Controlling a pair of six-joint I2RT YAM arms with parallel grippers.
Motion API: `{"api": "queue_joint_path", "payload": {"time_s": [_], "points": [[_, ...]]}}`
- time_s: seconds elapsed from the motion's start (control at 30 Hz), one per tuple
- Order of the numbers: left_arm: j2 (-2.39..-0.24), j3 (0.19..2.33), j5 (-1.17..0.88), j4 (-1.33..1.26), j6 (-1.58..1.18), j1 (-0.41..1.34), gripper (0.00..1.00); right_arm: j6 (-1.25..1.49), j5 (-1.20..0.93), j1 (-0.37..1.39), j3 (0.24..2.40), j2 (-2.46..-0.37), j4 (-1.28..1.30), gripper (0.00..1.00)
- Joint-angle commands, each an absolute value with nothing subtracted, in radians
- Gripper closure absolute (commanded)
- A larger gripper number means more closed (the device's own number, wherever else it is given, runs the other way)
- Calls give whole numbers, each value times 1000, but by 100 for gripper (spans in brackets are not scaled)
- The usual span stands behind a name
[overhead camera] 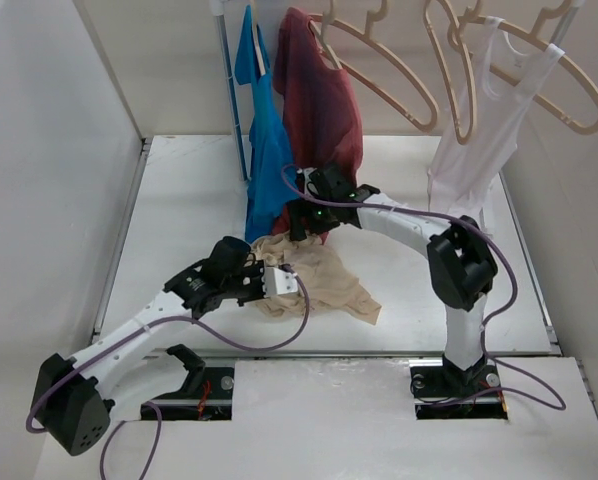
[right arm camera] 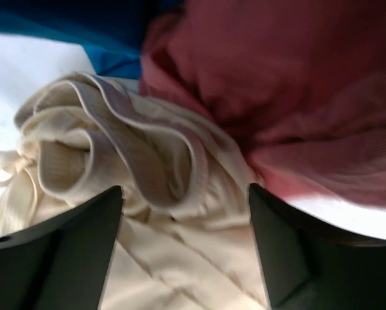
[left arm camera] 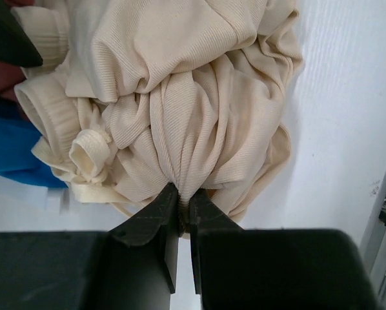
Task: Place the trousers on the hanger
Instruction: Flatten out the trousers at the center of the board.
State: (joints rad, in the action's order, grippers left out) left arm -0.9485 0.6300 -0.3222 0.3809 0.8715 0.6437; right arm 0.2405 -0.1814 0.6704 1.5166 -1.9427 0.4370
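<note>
The trousers are crumpled, so next my left gripper will pull outward and to the left in the top view, to the bare tabletop beside the blue garment, and let go of the trousers' fold.
The beige trousers lie crumpled in a heap at the middle of the white table. My left gripper is at the heap's left edge. The left wrist view shows this gripper shut on a pinched fold of the trousers. My right gripper hovers over the far end of the heap. It is open, its fingers straddling the ribbed waistband of the trousers without touching it. An empty pale wooden hanger hangs on the rail at the back.
On the back rail hang a blue garment, a dull red T-shirt, another empty hanger and a white vest on its own hanger. The red T-shirt hangs right beside the right gripper. White walls close in both sides.
</note>
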Motion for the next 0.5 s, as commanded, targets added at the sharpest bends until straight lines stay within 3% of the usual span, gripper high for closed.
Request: {"api": "queue_joint_path", "payload": {"time_s": [0.0, 0.1, 0.23, 0.27, 0.3, 0.33, 0.37, 0.47], "points": [[-943, 617, -318, 436, 842, 637, 100, 198, -259, 696, 1592, -1994, 397, 21], [-969, 617, -278, 417, 795, 624, 100, 198, -272, 696, 1603, -2013, 387, 31], [-960, 617, -278, 405, 770, 580, 100, 189, -308, 696, 1589, -2036, 396, 35], [-960, 617, -288, 405, 770, 580, 100, 180, -324, 696, 1589, -2036, 396, 43], [-951, 617, -288, 405, 761, 566, 100, 179, -333, 696, 1577, -2023, 396, 66], [-951, 617, -288, 405, 761, 551, 100, 179, -333, 696, 1563, -2023, 396, 66], [-951, 617, -276, 414, 749, 542, 100, 179, -344, 696, 1563, -2007, 396, 97], [-951, 653, -249, 423, 721, 468, 100, 190, -331, 696, 1499, -1900, 417, 100]]}}
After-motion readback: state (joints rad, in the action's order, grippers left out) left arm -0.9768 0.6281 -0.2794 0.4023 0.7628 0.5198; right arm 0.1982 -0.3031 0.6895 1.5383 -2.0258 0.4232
